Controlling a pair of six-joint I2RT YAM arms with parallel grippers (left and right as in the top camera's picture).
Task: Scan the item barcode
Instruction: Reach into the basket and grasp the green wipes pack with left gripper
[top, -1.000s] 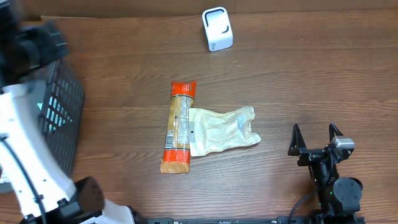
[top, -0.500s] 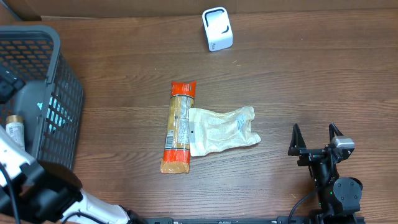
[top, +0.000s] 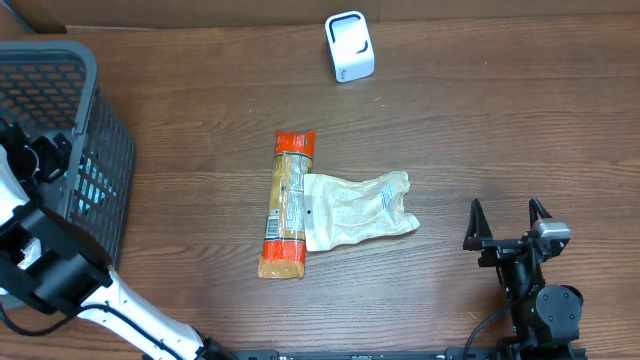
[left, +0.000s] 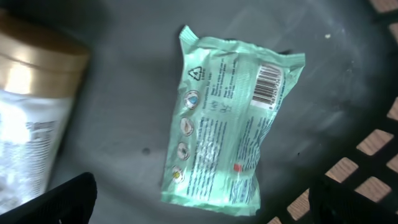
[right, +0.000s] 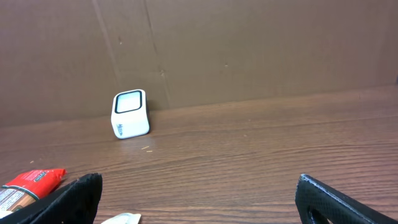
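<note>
The left gripper moves down around the mint-green packet's middle (left: 214, 127) below it and closes there next. The barcode (left: 268, 85) sits nearer the packet's far end and stays uncovered.
A mint-green packet (left: 231, 118) lies flat on the floor of the dark basket (top: 98, 190), its barcode (left: 268, 85) facing up at the top right corner. My left gripper (left: 205, 208) hangs open above the packet's middle, touching nothing; its fingertips (left: 68, 199) show only at the bottom corners of the left wrist view. Seen from overhead, the left gripper (top: 45, 160) is inside the basket. The white scanner (top: 349, 46) stands at the table's far edge and also shows in the right wrist view as the same scanner (right: 130, 114). My right gripper (top: 507, 222) rests open at the near right.
A gold-lidded jar (left: 31, 106) lies beside the packet in the basket, whose lattice wall (left: 373, 143) is close on the right. On the table's middle lie an orange-ended snack packet (top: 286, 205) and a pale crumpled bag (top: 358, 208).
The left arm has moved mostly down into the basket and its wrist now sits over the basket's inside. The right arm and the items on the table have not moved.
</note>
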